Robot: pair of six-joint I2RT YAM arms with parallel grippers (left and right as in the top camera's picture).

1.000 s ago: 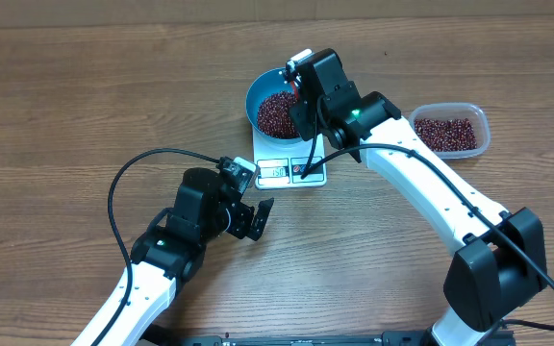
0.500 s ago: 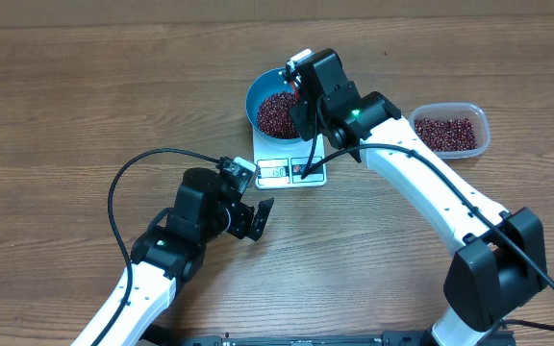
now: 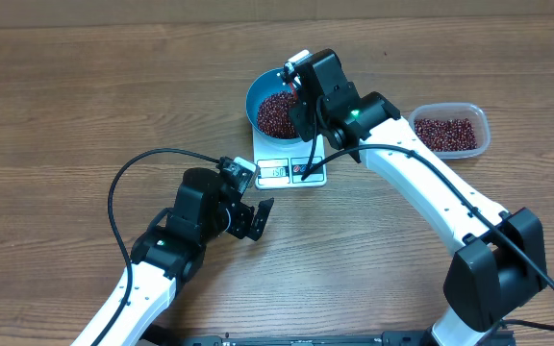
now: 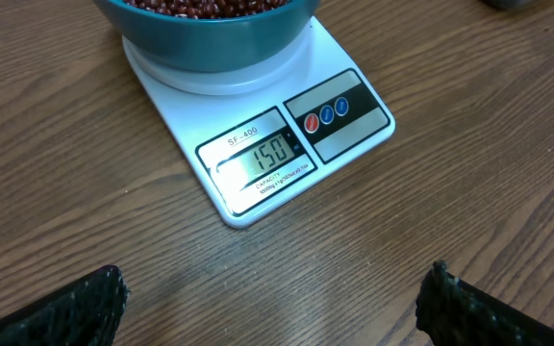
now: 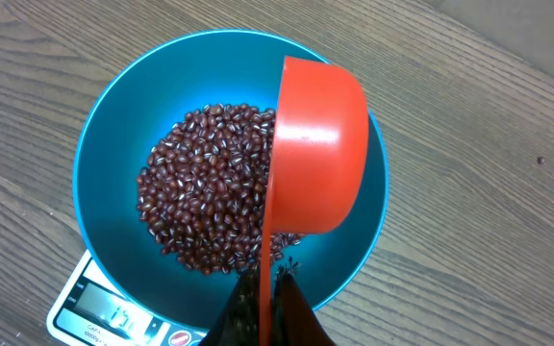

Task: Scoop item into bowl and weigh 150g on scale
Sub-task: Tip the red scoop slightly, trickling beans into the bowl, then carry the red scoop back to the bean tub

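The robot's right gripper will next swing sideways and down onto the tub's beans to release the scoop, as the beans are below the gripper, to its right in the overhead view.
The blue bowl stands on the white scale and holds a heap of red-brown beans. In the left wrist view the scale shows 150 on its display, with the bowl at the top edge. My right gripper is shut on the handle of an orange-red scoop, which is tipped on its side above the beans in the bowl. My left gripper hangs open over bare wood in front of the scale, nothing between its fingers.
A clear plastic tub with more beans stands to the right of the scale. My right arm reaches across from the lower right. A black cable loops to the left of my left arm.
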